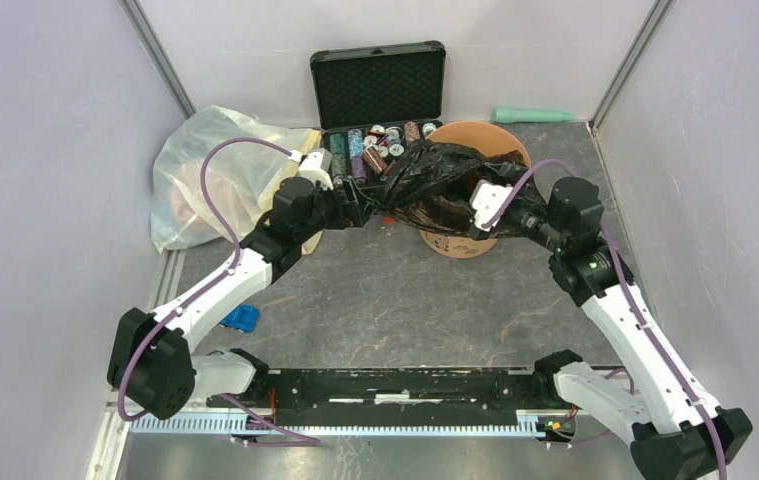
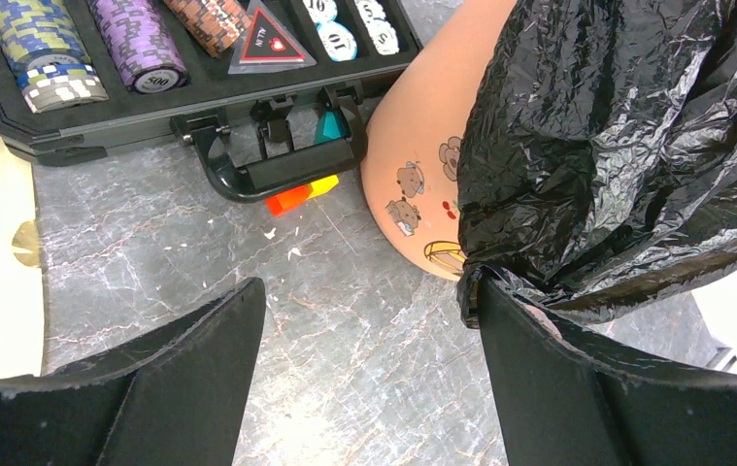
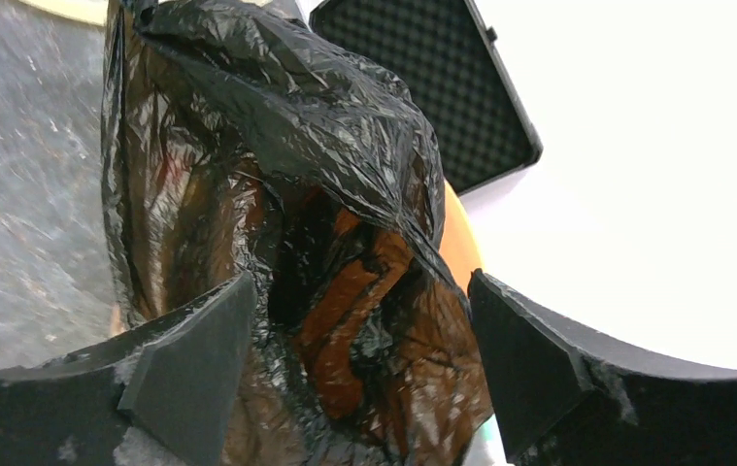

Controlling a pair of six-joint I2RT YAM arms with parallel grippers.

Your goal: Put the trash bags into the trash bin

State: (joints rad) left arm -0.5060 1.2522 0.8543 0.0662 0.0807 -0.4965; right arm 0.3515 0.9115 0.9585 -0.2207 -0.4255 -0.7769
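Note:
My right gripper must shift outward to straddle the bag's far edge (image 3: 434, 260).
The glossy black trash bag (image 1: 425, 175) lies crumpled over the mouth and left side of the peach-orange trash bin (image 1: 485, 135). In the left wrist view the trash bag (image 2: 617, 146) hangs down the trash bin's wall (image 2: 422, 146), and its lower edge rests over my right fingertip (image 2: 500, 320). My left gripper (image 2: 362, 291) is open, with only bare floor between its fingers. My right gripper (image 3: 359, 286) is open too, its fingers standing on either side of loose trash bag film (image 3: 345, 320) without pinching it. A sliver of the trash bin (image 3: 456, 233) shows behind.
An open black case of poker chips (image 1: 375, 100) stands at the back, left of the bin, its handle (image 2: 277, 165) close to my left gripper. A big translucent bag (image 1: 205, 170) fills the back left. A blue object (image 1: 242, 318) lies near the left arm, and a teal object (image 1: 533, 115) by the back wall.

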